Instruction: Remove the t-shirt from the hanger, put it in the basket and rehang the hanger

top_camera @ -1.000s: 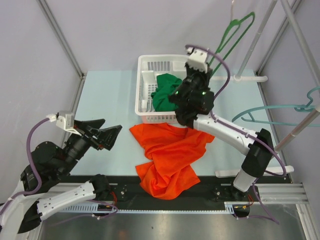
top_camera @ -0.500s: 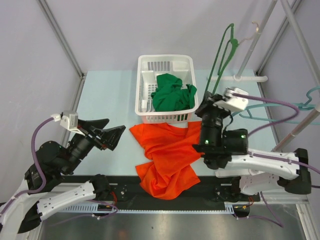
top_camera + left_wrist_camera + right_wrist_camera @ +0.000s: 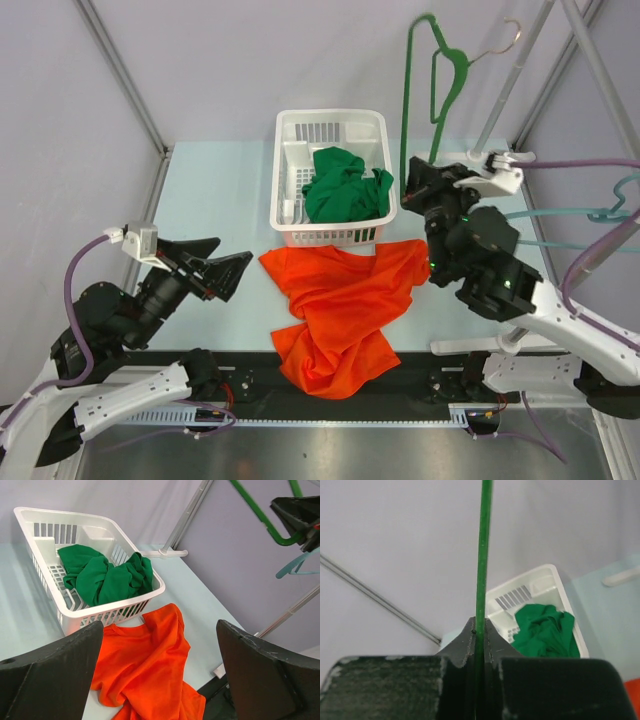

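Note:
The green hanger is bare, so my right gripper will next move toward the rack, to the right in the top view, and bring the hanger's hook onto the rack's pole.
An orange t-shirt (image 3: 345,300) lies crumpled on the table in front of the basket; it also shows in the left wrist view (image 3: 145,665). It is off the hanger. My right gripper (image 3: 415,190) is shut on a bare green hanger (image 3: 405,90) and holds it upright in the air to the right of the basket. In the right wrist view the hanger's bar (image 3: 483,555) runs straight up from between the closed fingers. My left gripper (image 3: 228,272) is open and empty, to the left of the orange t-shirt and above the table.
A white basket (image 3: 290,135) at the back holds a green garment (image 3: 345,185). A teal hanger (image 3: 560,215) hangs on the rack at the right. Metal rack poles (image 3: 510,80) stand at the back right.
My right arm swung right and up, lifting the green hanger higher and upright. The left arm has barely moved. The orange t-shirt lies as before.

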Controlling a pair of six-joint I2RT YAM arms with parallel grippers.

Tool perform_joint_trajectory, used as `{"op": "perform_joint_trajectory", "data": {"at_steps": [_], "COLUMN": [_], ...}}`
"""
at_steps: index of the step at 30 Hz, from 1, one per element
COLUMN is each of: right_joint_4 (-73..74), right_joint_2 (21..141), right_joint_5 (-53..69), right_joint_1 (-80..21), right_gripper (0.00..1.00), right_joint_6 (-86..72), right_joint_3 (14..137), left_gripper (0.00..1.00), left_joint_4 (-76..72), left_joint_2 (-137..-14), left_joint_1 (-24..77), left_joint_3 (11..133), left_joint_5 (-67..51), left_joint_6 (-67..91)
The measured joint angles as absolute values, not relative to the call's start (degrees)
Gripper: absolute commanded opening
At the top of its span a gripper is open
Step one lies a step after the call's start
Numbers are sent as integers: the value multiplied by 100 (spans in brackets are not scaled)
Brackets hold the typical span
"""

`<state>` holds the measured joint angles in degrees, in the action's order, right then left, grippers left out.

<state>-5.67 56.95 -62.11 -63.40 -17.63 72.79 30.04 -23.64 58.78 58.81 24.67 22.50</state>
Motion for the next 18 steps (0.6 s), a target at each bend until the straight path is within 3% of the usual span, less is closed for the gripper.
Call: {"op": "perform_joint_trajectory", "data": {"at_steps": [6, 18], "right_joint_4": [1409, 4145], "right_joint_2": [6589, 7122], "right_joint_5": [-6960, -6705], "right_joint_1": [-6189, -4821], "right_gripper": [0, 0], "right_joint_6": [-2512, -4139], "right_joint_3": [8121, 9848], "left_gripper": [100, 100], "left_joint_4": [2985, 2967], "left_joint_2": [-2377, -2674], "left_joint_1": [5878, 5878], "left_joint_3": [5881, 5881], "left_joint_5": [2467, 2460], "left_joint_6": [2248, 2248]}}
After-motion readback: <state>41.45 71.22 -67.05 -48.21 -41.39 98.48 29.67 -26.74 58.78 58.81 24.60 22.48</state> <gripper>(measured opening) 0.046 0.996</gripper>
